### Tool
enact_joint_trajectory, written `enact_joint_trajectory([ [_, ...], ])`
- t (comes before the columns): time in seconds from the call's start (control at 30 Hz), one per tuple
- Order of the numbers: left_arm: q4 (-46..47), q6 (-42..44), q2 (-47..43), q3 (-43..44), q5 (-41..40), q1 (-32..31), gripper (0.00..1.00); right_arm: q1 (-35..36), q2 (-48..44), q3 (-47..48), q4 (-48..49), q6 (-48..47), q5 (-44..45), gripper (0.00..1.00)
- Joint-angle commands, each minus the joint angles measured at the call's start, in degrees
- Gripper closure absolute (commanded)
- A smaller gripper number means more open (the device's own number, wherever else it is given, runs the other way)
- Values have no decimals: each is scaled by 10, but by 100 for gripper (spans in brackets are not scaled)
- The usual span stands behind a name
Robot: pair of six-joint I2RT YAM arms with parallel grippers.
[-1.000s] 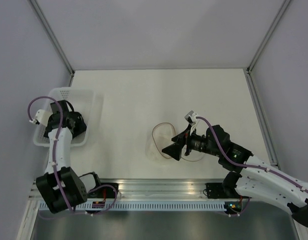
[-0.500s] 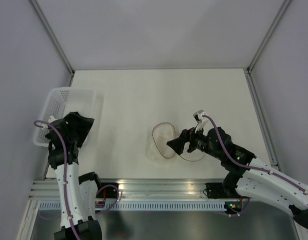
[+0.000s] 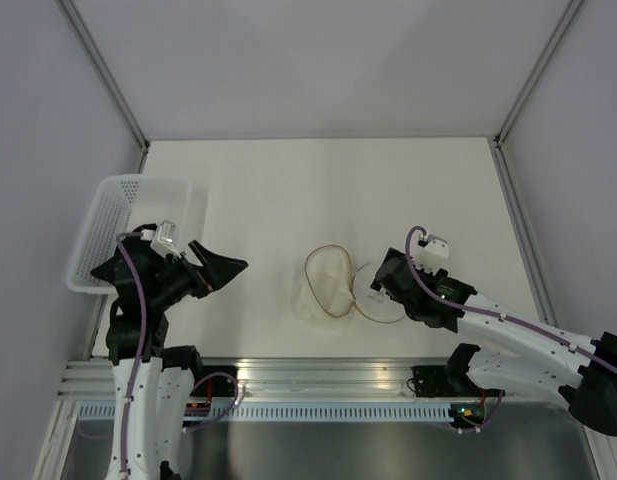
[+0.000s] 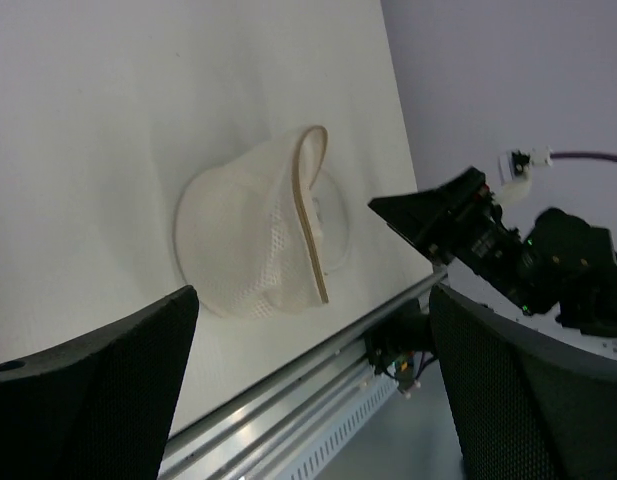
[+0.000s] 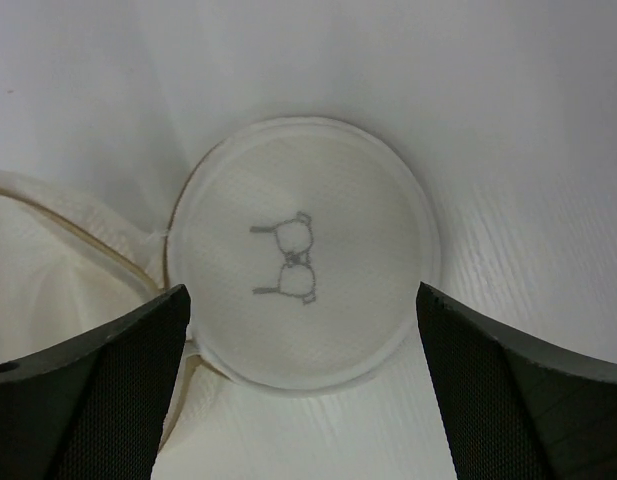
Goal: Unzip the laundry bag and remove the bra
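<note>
The right gripper moves down next, away from the mesh dome onto the panel's free edge (image 5: 431,238).
The laundry bag (image 3: 326,285) lies unzipped in the middle of the table, its white mesh dome gaping and its tan zip rim (image 4: 313,215) standing up. Its flat round panel with the small dark mark (image 5: 288,262) lies beside it. My right gripper (image 3: 380,282) hangs open and empty just above that panel, one finger on each side (image 5: 303,298). My left gripper (image 3: 220,256) is open and empty, to the left of the bag and pointing at it (image 4: 313,295). The black bra lies in the basket, mostly hidden by my left arm.
The white perforated plastic basket (image 3: 113,205) stands at the table's left edge, behind my left arm. The metal rail (image 3: 318,375) runs along the near edge of the table. My right arm (image 4: 508,250) shows beyond the bag in the left wrist view.
My left gripper has come out of the basket and swung right toward the bag. My right gripper has drawn back to the right and turned down over the bag's round panel.
</note>
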Motion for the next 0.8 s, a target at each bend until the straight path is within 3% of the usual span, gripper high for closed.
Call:
enact_joint_trajectory([
  [0.0, 54, 25, 27, -1, 9, -69, 0, 1, 35, -15, -23, 85, 30, 2],
  [0.03, 61, 34, 30, 0, -14, -123, 0, 0, 46, -28, -14, 89, 22, 2],
  [0.2, 112, 14, 79, -14, -76, -224, 0, -1, 56, -71, 22, 139, -7, 4],
  [0.4, 172, -8, 120, -27, -153, -334, 0, -1, 25, -125, 39, 168, -25, 14],
  [0.53, 187, -6, 158, -18, -200, -393, 0, -1, 41, -149, 84, 169, -50, 28],
  [0.6, 191, -7, 165, -15, -219, -402, 0, -4, 60, -160, 96, 169, -51, 39],
  [0.63, 191, -6, 165, -14, -223, -402, 0, -5, 66, -162, 110, 168, -53, 56],
  [0.67, 191, -5, 163, -14, -232, -402, 0, -6, 70, -165, 117, 167, -56, 65],
  [0.7, 190, -4, 161, -14, -235, -402, 0, -8, 76, -168, 121, 167, -56, 86],
  [0.73, 190, -3, 157, -14, -235, -402, 0, -9, 78, -168, 121, 167, -56, 98],
  [0.77, 190, -3, 156, -13, -238, -402, 0, -10, 76, -168, 118, 167, -48, 100],
])
